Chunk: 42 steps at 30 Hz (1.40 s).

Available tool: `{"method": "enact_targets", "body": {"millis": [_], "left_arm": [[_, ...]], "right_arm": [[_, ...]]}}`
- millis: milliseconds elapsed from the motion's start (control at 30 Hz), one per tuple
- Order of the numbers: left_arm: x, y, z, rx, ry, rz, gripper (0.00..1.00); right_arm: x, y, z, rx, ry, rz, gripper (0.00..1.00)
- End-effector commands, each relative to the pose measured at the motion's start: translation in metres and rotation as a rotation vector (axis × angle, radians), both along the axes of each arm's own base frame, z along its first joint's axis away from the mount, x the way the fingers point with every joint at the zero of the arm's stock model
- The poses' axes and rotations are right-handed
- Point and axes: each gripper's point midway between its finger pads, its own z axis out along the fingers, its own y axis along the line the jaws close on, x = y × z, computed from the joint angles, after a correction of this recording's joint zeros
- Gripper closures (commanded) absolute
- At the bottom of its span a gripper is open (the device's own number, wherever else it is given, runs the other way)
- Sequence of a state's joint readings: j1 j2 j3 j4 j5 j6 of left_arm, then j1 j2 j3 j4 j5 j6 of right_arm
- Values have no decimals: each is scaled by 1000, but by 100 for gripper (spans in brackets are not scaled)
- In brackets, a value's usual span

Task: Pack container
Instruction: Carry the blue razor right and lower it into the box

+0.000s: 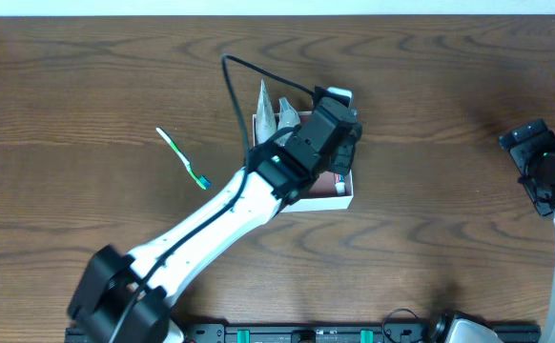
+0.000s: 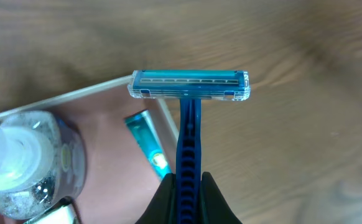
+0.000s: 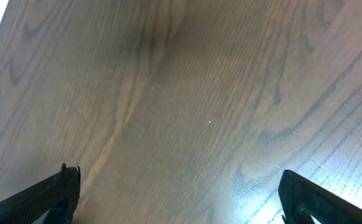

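Observation:
My left gripper holds the blue razor and will move toward the clear bottle [image 2: 25,162]. It will lower the razor into the empty gap between the bottle and the teal tube.
The container [image 1: 346,199], a shallow white box with a pinkish-brown bottom [image 2: 106,155], sits mid-table, mostly hidden under my left arm. My left gripper [image 2: 187,186] is shut on the handle of a blue razor [image 2: 190,87], held above the container's edge with the blade head over bare table. Inside the container lie a clear bottle [image 2: 25,162] and a teal tube [image 2: 147,143]. My right gripper [image 3: 181,193] is open and empty over bare wood at the far right [image 1: 544,167].
A green-and-white toothbrush [image 1: 183,158] lies on the table left of the container. A whitish squeeze tube [image 1: 270,112] sticks out at the container's far left corner. The table's far edge runs along the top.

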<state>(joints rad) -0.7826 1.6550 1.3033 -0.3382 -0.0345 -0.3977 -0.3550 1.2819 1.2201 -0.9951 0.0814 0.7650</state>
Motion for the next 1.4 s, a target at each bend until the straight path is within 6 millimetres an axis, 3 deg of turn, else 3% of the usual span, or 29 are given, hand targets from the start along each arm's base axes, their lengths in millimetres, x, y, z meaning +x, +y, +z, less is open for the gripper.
{"method": "enact_targets", "body": {"millis": [0,133,400,1133,1367], "left_arm": [[15,10,-19,62,-8,95,94],[22,17,-46,142,0,137,94],[30,36,-73,275,-9,194,94],[19,40,-90,490,-104,151,94],[19,41,-112,510,-73,160,94]], "right_arm": [[0,-3,3,-12,-2,3,1],[0,-3,3,-12,-2,3,1],[0,-3,3,-12,-2,3,1],[0,-3,3,-12,-2,4,1],[0,-3,3,-12,-2,3,1]]}}
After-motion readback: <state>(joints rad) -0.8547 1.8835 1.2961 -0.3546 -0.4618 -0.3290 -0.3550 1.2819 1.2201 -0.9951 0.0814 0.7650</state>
